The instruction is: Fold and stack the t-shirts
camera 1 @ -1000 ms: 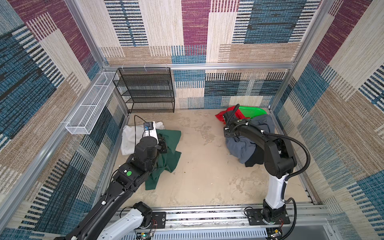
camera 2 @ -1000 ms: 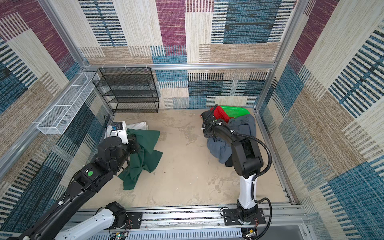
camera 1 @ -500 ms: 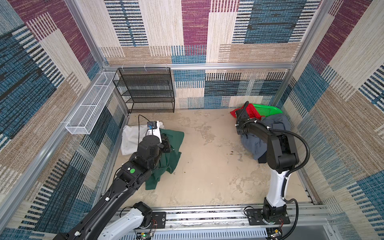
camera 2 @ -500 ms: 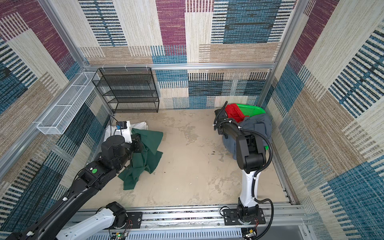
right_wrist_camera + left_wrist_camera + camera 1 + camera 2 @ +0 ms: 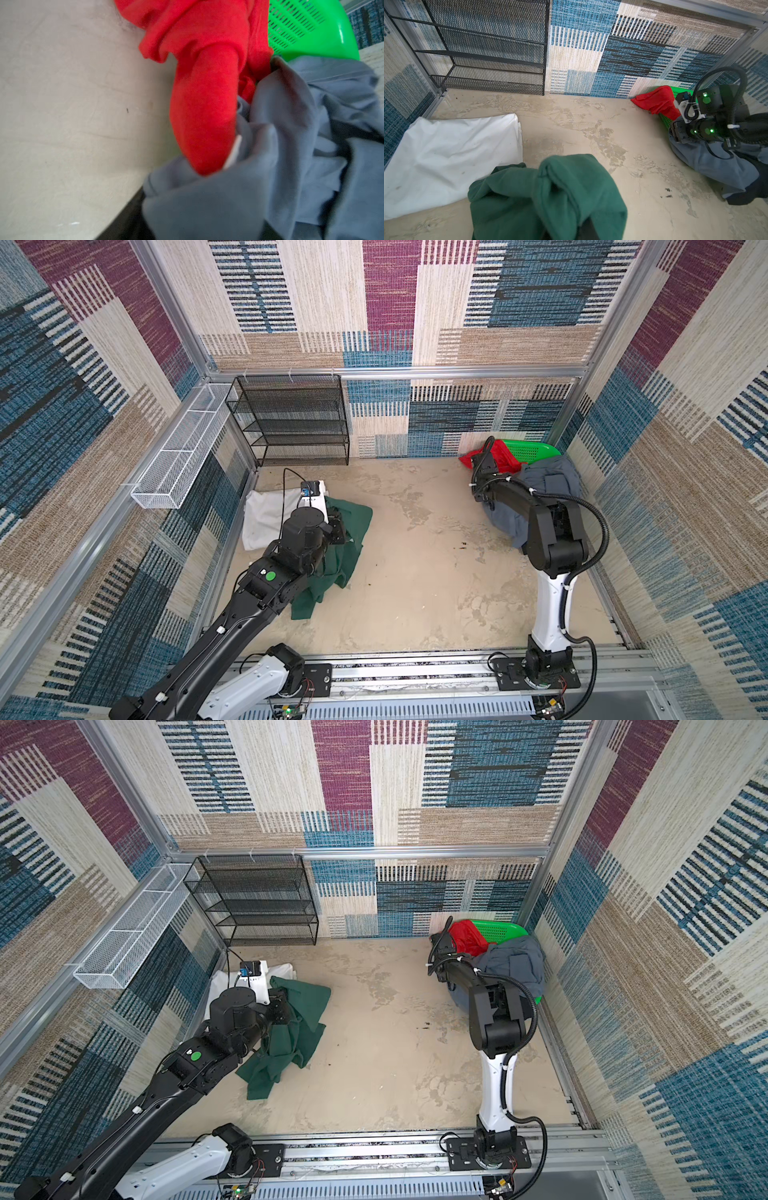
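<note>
I need to move the dark green t-shirt in my left gripper outward next, toward the green basket (image 5: 536,448). I will let go of it clear of the white one, because the tabletop is bare there.
My left gripper (image 5: 338,526) is shut on a bunched dark green t-shirt (image 5: 345,560), which drapes over its fingers in the left wrist view (image 5: 550,197). Beside it a white t-shirt (image 5: 446,149) lies flat against the left wall. My right gripper (image 5: 478,499) sits at the edge of a grey-blue t-shirt (image 5: 548,485) heaped at the back right. That cloth (image 5: 270,166) covers its jaws in the right wrist view. A red t-shirt (image 5: 203,104) hangs out of the green basket (image 5: 536,448). A black t-shirt's edge (image 5: 741,199) shows under the grey-blue one.
A black mesh shelf rack (image 5: 291,423) stands against the back wall at the left. A white wire basket (image 5: 178,456) hangs on the left wall. Patterned walls close in three sides, and a metal rail (image 5: 415,672) runs along the front.
My right arm has dragged the grey-blue pile, the red shirt and the green basket to the right, towards the back corner. My left arm has shifted slightly with the green shirt.
</note>
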### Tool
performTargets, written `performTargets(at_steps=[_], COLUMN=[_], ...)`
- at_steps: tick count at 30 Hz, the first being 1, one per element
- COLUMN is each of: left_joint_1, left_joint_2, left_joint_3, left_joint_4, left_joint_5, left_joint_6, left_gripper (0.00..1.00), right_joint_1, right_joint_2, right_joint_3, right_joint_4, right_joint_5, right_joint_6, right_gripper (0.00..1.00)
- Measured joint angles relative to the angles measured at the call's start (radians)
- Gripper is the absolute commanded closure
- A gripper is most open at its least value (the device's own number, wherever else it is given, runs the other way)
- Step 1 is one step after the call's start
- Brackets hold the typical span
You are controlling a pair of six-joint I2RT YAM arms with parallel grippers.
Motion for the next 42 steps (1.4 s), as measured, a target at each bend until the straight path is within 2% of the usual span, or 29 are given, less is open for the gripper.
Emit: performTargets(at_steps=[4, 8, 13, 16, 22, 28, 29, 32, 35, 36, 42], left_joint_1=[0.000, 0.000, 0.000, -0.002, -0.036, -0.103, -0.105, -0.101, -0.086, -0.081, -0.061], left_joint_2=[0.004, 0.028, 0.125, 0.232, 0.456, 0.569, 0.574, 0.613, 0.708, 0.744, 0.895], left_joint_3=[0.000, 0.003, 0.080, 0.178, 0.414, 0.663, 0.674, 0.702, 0.754, 0.777, 0.872], left_joint_4=[0.000, 0.010, 0.009, 0.005, -0.023, -0.058, -0.058, -0.056, -0.078, -0.087, -0.156], left_joint_5=[0.015, 0.021, 0.075, 0.127, 0.217, 0.243, 0.241, 0.204, 0.173, 0.171, 0.171], left_joint_6=[-0.001, -0.009, -0.025, -0.026, -0.021, 0.047, 0.055, 0.090, 0.127, 0.137, 0.161], left_gripper=[1.00, 1.00, 1.00, 1.00, 1.00, 1.00, 0.96, 0.47, 0.05, 0.01, 0.01], right_joint_1=[0.000, 0.002, 0.014, 0.027, 0.024, 0.026, 0.026, 0.026, 0.026, 0.026, 0.027], right_joint_2=[-0.036, -0.155, -0.362, -0.499, -0.731, -0.843, -0.856, -0.896, -0.925, -0.930, -0.933], right_joint_3=[-0.006, -0.051, -0.263, -0.417, -0.690, -0.864, -0.880, -0.925, -0.955, -0.961, -0.974], right_joint_4=[-0.016, -0.003, 0.079, 0.129, 0.221, 0.256, 0.259, 0.277, 0.297, 0.303, 0.312], right_joint_5=[-0.017, -0.094, -0.269, -0.359, -0.465, -0.557, -0.559, -0.588, -0.627, -0.637, -0.690], right_joint_6=[0.032, 0.116, 0.224, 0.276, 0.370, 0.431, 0.436, 0.457, 0.479, 0.482, 0.505], right_gripper=[0.02, 0.02, 0.02, 0.02, 0.02, 0.02, 0.01, 0.02, 0.02, 0.02, 0.02])
